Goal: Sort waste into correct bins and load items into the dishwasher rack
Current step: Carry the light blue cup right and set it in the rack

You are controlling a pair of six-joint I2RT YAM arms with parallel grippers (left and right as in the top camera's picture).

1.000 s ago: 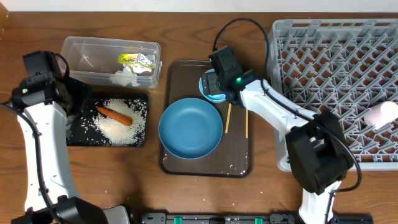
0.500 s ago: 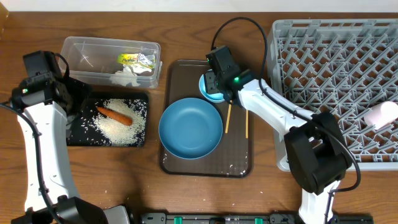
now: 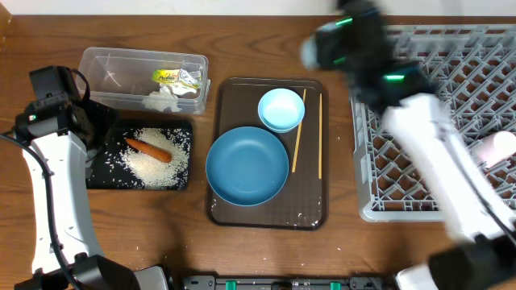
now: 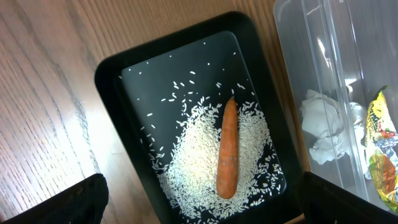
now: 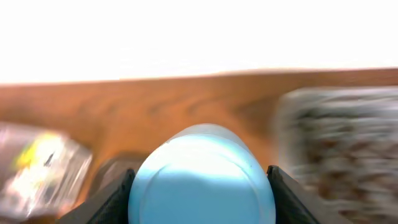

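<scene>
The rack's wires point(image 3: 487, 113) beside the pink cup are empty, so my right gripper will swing over the rack rightward in the overhead view, then down beside that cup.
My right gripper point(image 3: 322, 47) is blurred, raised near the left back corner of the grey dishwasher rack point(image 3: 451, 48), and shut on the light-blue cup point(image 5: 201, 177), also visible overhead point(image 3: 310, 53). The light-blue saucer point(image 3: 281, 109), dark-blue bowl point(image 3: 247, 165) and two chopsticks point(image 3: 297, 142) lie on the brown tray point(image 3: 310, 211). A pink cup point(image 3: 493, 147) lies in the rack. My left gripper point(image 4: 199, 214) is open above the black tray point(image 4: 118, 81), which holds rice point(image 4: 199, 158) and the carrot point(image 4: 228, 149). The clear tub point(image 3: 105, 60) holds paper wads point(image 4: 326, 127) and the wrapper point(image 3: 177, 77).
A few rice grains lie on the brown tray's front edge point(image 3: 302, 216). The black tray point(image 3: 101, 179) sits directly in front of the clear tub, left of the brown tray. The rack fills the right side of the wooden table point(image 3: 161, 234).
My right arm has swung up and back from the saucer with the light-blue cup in its jaws. The saucer now shows uncovered. The left arm has not moved.
</scene>
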